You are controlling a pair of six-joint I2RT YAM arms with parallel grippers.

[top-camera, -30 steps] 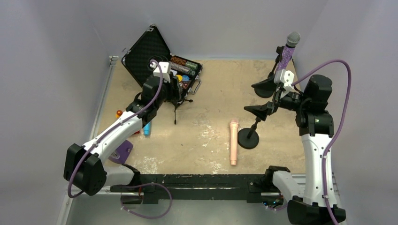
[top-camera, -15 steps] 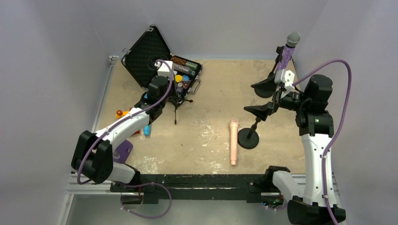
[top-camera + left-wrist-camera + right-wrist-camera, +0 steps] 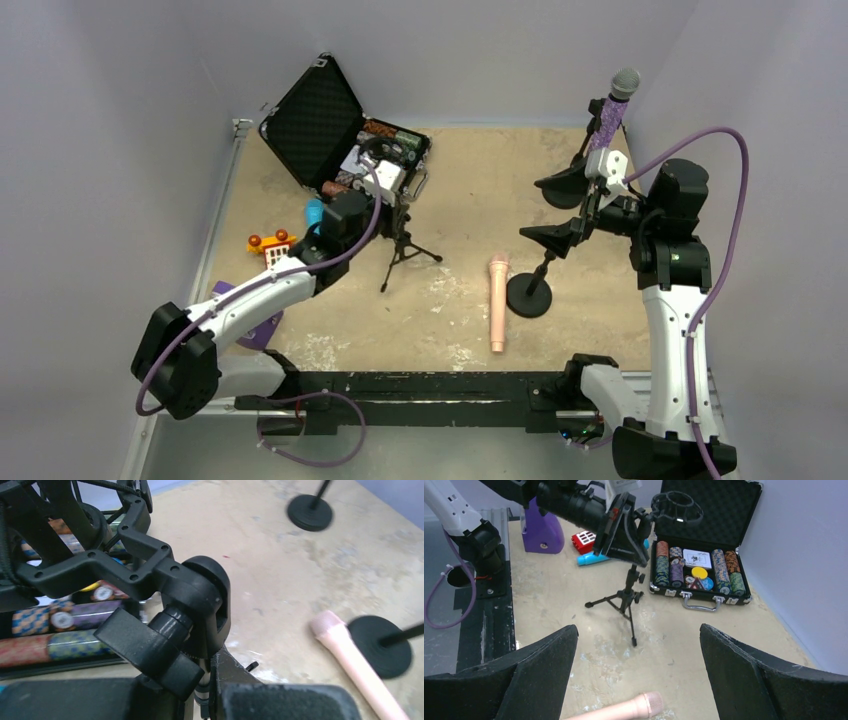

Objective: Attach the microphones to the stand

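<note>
Bare table (image 3: 452, 277) (image 3: 281, 671) lies between the tripod and the pink microphone, so the left gripper should first move the post away from the case toward that microphone, and then open.
My left gripper (image 3: 396, 203) (image 3: 215, 692) is shut on the post of a small black tripod stand (image 3: 405, 250) (image 3: 626, 597), just under its ring-shaped clip (image 3: 150, 565). The tripod's feet are on the table right of the open case. A pale pink microphone (image 3: 497, 302) (image 3: 352, 667) (image 3: 624, 710) lies flat beside a round-base stand (image 3: 528, 295) (image 3: 382, 645). The purple microphone (image 3: 610, 118) stands upright in a holder at the back right. A blue microphone (image 3: 315, 212) (image 3: 594, 559) lies partly hidden behind my left arm. My right gripper (image 3: 556, 210) (image 3: 639, 680) hangs open above the pink microphone, holding nothing.
An open black case (image 3: 315, 115) (image 3: 704, 565) with poker chips sits at the back left. A purple block (image 3: 258, 325) (image 3: 543, 532) and small red and orange toys (image 3: 270, 243) lie along the left edge. A second round base (image 3: 310, 512) is at the far right.
My left gripper closed on the tripod stand's post and carried it right and nearer, away from the case. The right arm stayed still and open.
</note>
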